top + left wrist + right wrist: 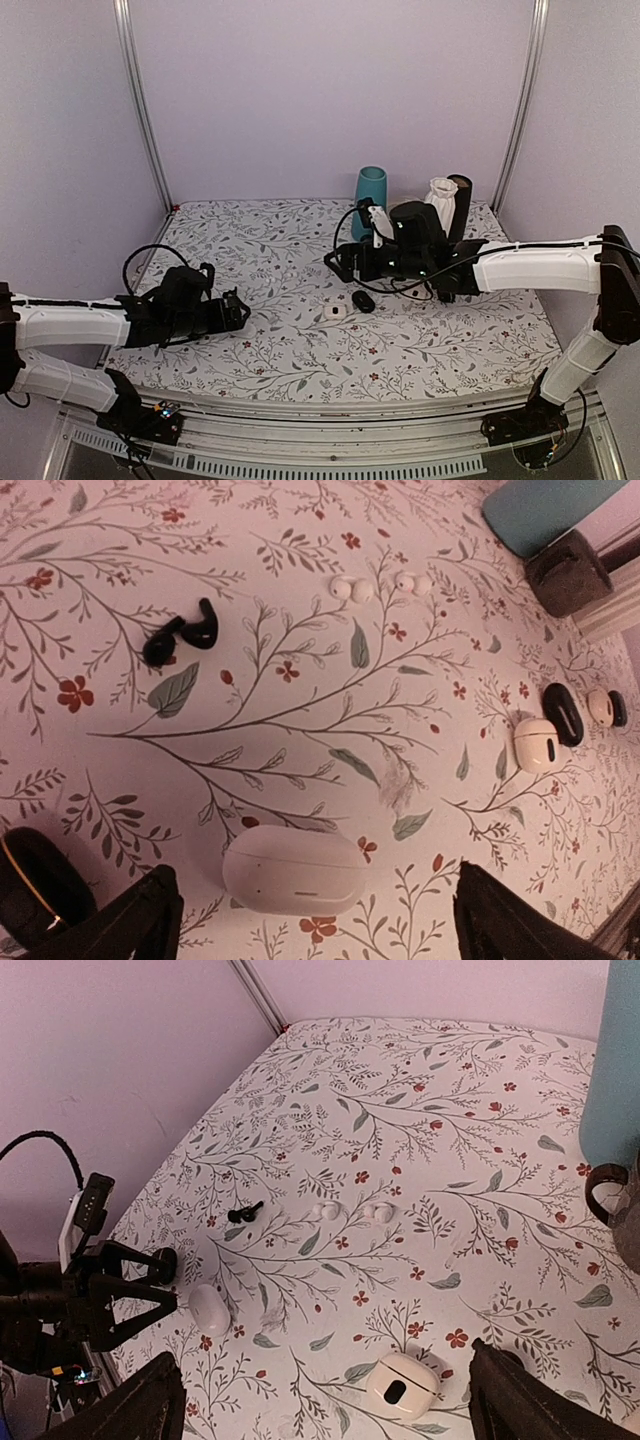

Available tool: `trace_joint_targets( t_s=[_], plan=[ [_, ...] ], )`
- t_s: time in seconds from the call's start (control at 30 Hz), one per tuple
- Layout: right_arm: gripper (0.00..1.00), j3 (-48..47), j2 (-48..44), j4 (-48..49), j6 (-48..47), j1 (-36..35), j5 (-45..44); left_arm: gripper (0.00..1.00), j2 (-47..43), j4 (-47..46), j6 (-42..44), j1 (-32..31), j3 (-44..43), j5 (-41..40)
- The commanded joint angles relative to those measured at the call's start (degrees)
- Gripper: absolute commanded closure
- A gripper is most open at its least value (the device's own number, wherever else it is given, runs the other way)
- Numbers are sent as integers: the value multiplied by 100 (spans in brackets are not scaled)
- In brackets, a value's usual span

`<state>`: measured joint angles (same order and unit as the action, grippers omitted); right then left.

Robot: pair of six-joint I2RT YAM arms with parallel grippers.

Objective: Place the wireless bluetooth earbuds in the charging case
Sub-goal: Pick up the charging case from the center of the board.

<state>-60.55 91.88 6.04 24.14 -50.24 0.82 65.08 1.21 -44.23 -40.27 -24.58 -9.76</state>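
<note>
To get its fingers around the white oval case's ends, my left gripper will lower and shift to the right in the top view first, since the gripper's opening spans them.
Two tiny black earbuds point(180, 637) lie together on the floral cloth, also in the right wrist view point(244, 1211). A closed white oval case point(295, 868) lies just ahead of my left gripper point(320, 935), between its wide-open fingers and not touched. A black oval case point(363, 301) and a white square case point(336, 311) lie mid-table below my right gripper point(338, 265). My right gripper point(325, 1415) is open and empty, hovering above the white square case point(402, 1384). My left gripper point(240, 310) sits low at the left.
Two pairs of white earbuds point(352, 588) point(413, 583) lie beyond the black ones. A teal mug point(370, 190), a white cloth-wrapped object point(441, 200) and a dark cylinder point(460, 198) stand at the back. A small black round object point(30, 890) lies beside my left finger.
</note>
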Motion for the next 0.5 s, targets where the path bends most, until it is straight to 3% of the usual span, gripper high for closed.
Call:
trace_joint_targets(
  t_s=[0.0,0.47],
  plan=[
    [1,69,-194,169,-76,-6,41,4,363,236,-200,-110,-156,-175],
    [1,138,-284,196,-103,0,94,4,1635,610,103,-569,-736,-684]
  ],
)
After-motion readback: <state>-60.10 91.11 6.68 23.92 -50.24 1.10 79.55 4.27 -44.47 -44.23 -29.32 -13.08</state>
